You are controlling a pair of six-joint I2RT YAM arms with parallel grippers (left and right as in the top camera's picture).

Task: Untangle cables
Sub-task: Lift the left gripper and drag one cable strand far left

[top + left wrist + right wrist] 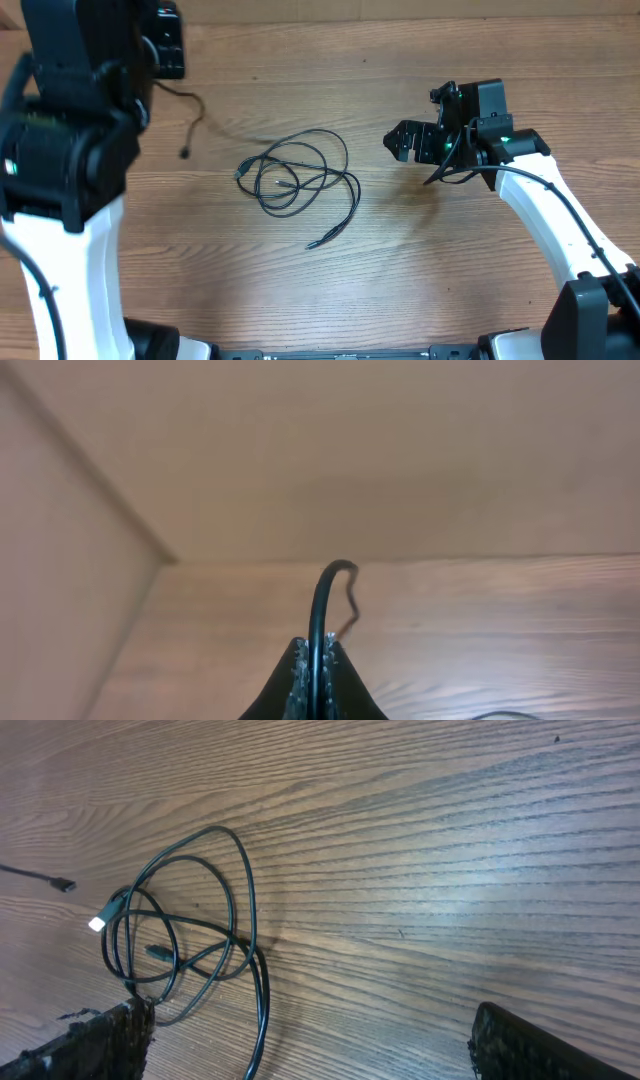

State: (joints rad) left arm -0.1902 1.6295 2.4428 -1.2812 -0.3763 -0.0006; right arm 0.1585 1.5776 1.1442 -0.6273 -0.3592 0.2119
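Note:
I should next swing my left gripper down to bare tabletop, below and left in the overhead view, to lay the already freed cable apart from the tangle.
A tangle of thin black cables (pixel 290 186) lies looped on the wooden table in the middle of the overhead view, one end trailing toward the front (pixel 314 243). My left gripper (pixel 160 75) is raised at the back left and shut on a separate black cable (pixel 319 610), which arcs up from between the fingers and hangs down to a plug end (pixel 186 153). My right gripper (pixel 396 142) stands open just right of the tangle. In the right wrist view its jaws (pixel 310 1050) are wide apart, with the cable loops (pixel 248 900) ahead of the left finger (pixel 100 1040).
The left arm's large white and black body (pixel 60 150) fills the left side of the overhead view. A tan wall (pixel 300 450) rises behind the table's far edge. Bare wood grain table (pixel 450 260) stretches in front of the right arm.

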